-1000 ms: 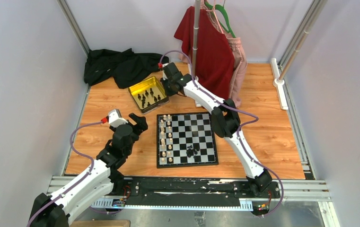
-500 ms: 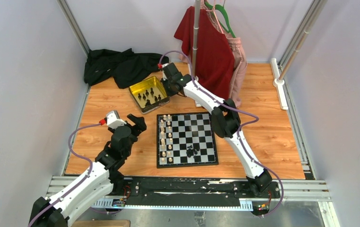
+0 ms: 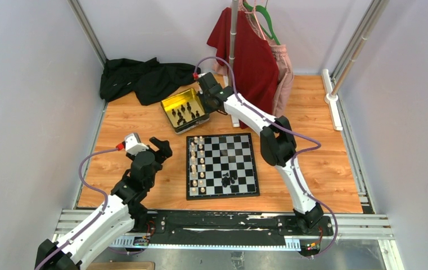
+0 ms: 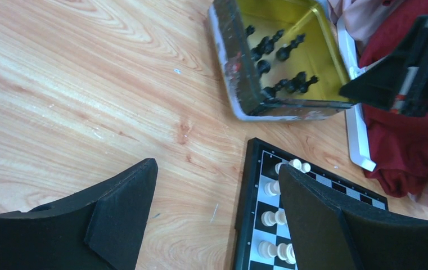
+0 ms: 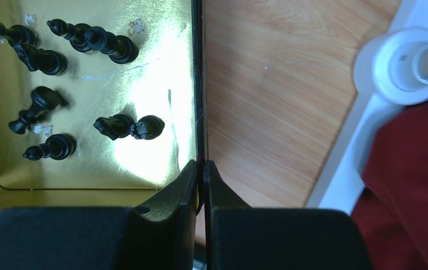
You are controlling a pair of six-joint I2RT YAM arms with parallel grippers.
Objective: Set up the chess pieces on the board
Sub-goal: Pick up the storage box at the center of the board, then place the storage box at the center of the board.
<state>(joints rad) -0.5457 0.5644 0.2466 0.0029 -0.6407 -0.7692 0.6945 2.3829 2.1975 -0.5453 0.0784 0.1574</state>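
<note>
The right gripper will carry the tray back over the board (image 3: 239, 158) and down to release it, as bare wood beside the board lies to the gripper's right in the top view.
The board (image 3: 239, 158) lies mid-table, with cream-white chess pieces (image 3: 196, 163) lined along its left columns and a few black ones (image 3: 228, 180) bunched near its front. Several more black pieces (image 5: 110, 45) lie in the yellow-gold tray (image 3: 172, 101) behind the board. My right gripper (image 5: 202, 164) is shut on the tray's right wall (image 5: 198, 84), one finger inside and one outside. My left gripper (image 4: 217, 166) hovers open over bare wood just left of the board's edge (image 4: 255, 169), nothing between its fingers; white pieces (image 4: 270, 216) show beside its right finger.
A black cloth (image 3: 144, 79) is heaped at the back left. Red and pink garments (image 3: 251, 56) hang on a pole whose white base (image 5: 402, 67) stands just right of the tray. Grey walls enclose the wooden tabletop.
The right gripper has closed on the tray's wall and drawn the tray a little to the right. The left arm has eased slightly back towards its base, still open.
</note>
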